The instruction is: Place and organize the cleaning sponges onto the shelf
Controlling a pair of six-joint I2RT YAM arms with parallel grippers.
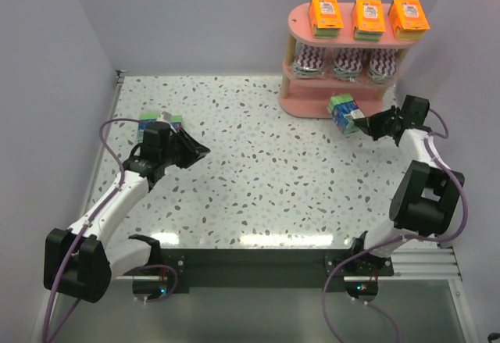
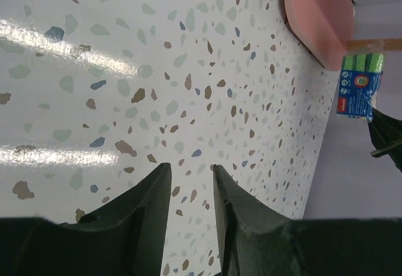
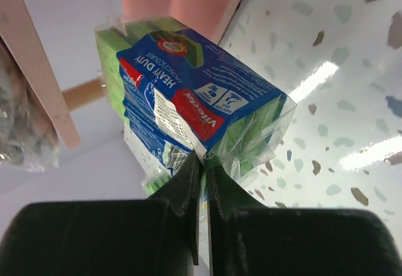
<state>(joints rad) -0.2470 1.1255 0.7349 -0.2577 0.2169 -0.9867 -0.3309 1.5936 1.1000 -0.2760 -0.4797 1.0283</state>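
Observation:
I will next move the blue-green pack with my right gripper outward and to the right in the top view, onto the empty end, by the wall, of the shelf's bottom board.
The pink shelf (image 1: 312, 102) stands at the far right. Three orange packs (image 1: 368, 16) sit on its top board and three purple-white zigzag packs (image 1: 348, 63) on the middle board. My right gripper (image 1: 362, 126) is shut on the clear wrap edge of a blue-green pack (image 1: 344, 114), holding it tilted by the front of the bottom board. In the right wrist view the gripper (image 3: 202, 160) pinches the pack (image 3: 195, 97) at its lower seam. My left gripper (image 1: 203, 152) is open and empty above the table; it is also empty in the left wrist view (image 2: 190, 172).
More blue-green packs (image 1: 160, 119) lie at the far left behind my left wrist, partly hidden. The left wrist view shows the shelf's bottom board (image 2: 317, 12) and the held pack (image 2: 359, 84). A wooden post (image 3: 81, 93) stands close behind the pack. Walls close in the left, back and right.

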